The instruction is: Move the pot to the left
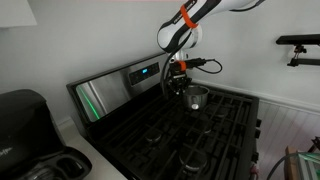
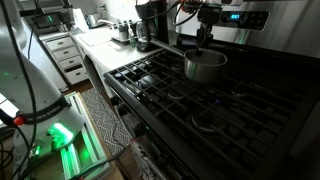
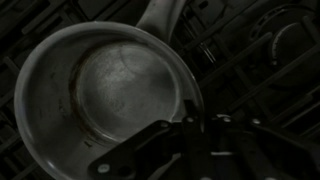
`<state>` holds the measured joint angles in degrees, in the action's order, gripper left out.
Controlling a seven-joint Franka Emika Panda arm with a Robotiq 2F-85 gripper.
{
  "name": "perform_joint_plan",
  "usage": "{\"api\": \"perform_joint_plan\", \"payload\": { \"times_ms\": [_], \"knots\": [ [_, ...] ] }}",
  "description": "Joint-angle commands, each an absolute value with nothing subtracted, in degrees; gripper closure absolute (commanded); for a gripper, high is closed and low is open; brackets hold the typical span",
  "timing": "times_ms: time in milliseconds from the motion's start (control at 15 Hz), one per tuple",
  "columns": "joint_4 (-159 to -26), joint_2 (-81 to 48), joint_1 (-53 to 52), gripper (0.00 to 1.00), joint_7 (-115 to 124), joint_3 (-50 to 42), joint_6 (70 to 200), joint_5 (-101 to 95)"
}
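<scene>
I should next carry the pot (image 1: 196, 97) toward the coffee maker, onto the empty grates beside the pot, then my gripper releases its rim.
The pot (image 1: 196, 97) is a small shiny silver saucepan above the black grates at the back of the stove, also seen in an exterior view (image 2: 204, 65). In the wrist view the pot (image 3: 100, 85) fills the left of the picture, empty, with its handle (image 3: 160, 12) pointing to the top edge. My gripper (image 3: 200, 125) comes straight down onto the pot's rim, one finger inside and one outside, close together on the rim. It shows above the pot in both exterior views (image 1: 181, 84) (image 2: 207, 42). I cannot tell whether the pot is lifted off the grate.
The black gas stove (image 2: 230, 110) has several grated burners and a control panel at the back (image 1: 130, 80). A black coffee maker (image 1: 25, 125) stands on the white counter beside the stove. A wall is right behind the stove.
</scene>
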<state>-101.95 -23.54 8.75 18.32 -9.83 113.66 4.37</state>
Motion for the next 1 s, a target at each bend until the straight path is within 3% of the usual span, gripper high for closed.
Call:
{"api": "perform_joint_plan", "payload": {
  "times_ms": [0,933],
  "knots": [
    [-108.7,-17.54,8.0,0.98,19.27,-9.47,116.26,6.03],
    [-116.87,-15.07,5.66,0.98,24.87,-9.3,129.93,5.82]
  ]
}}
